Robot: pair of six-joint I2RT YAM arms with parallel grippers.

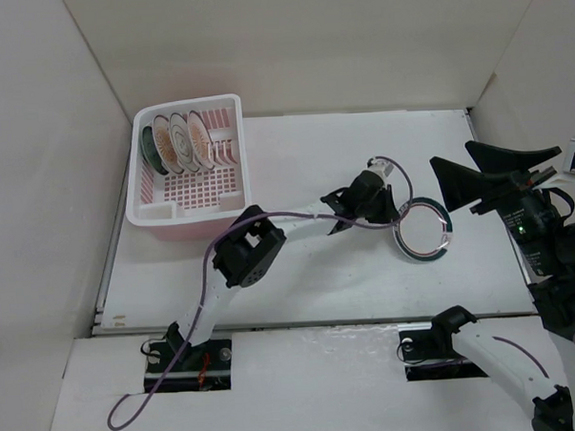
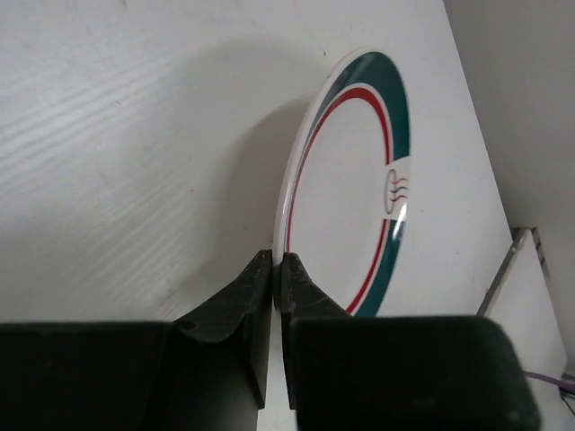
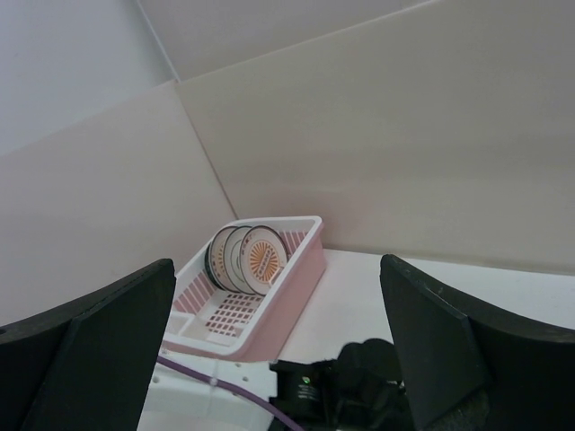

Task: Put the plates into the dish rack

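The plate needs to go up over the rack's free back slot (image 1: 223,149), then down, and my left gripper needs to let go of it there. The slot is to the gripper's left in the top view.
A white plate with a dark teal rim and a red line (image 1: 424,232) is at the table's right middle, held nearly flat. It is near the middle of the left wrist view (image 2: 359,180). My left gripper (image 1: 399,222) is shut on its near rim (image 2: 278,269). The pale pink dish rack (image 1: 139,210) stands at the far left, with several plates (image 1: 179,142) upright in its back slots: a dark teal one, two with orange sunbursts and a white one. The rack (image 3: 292,292) and its plates (image 3: 243,256) also show in the right wrist view. My right gripper (image 1: 491,173) is open, empty and raised at the right (image 3: 278,359).
White walls enclose the table on the left, back and right. The left arm's purple cable (image 1: 297,215) runs along the arm over the middle of the table. The right arm's body (image 1: 547,252) stands at the right edge.
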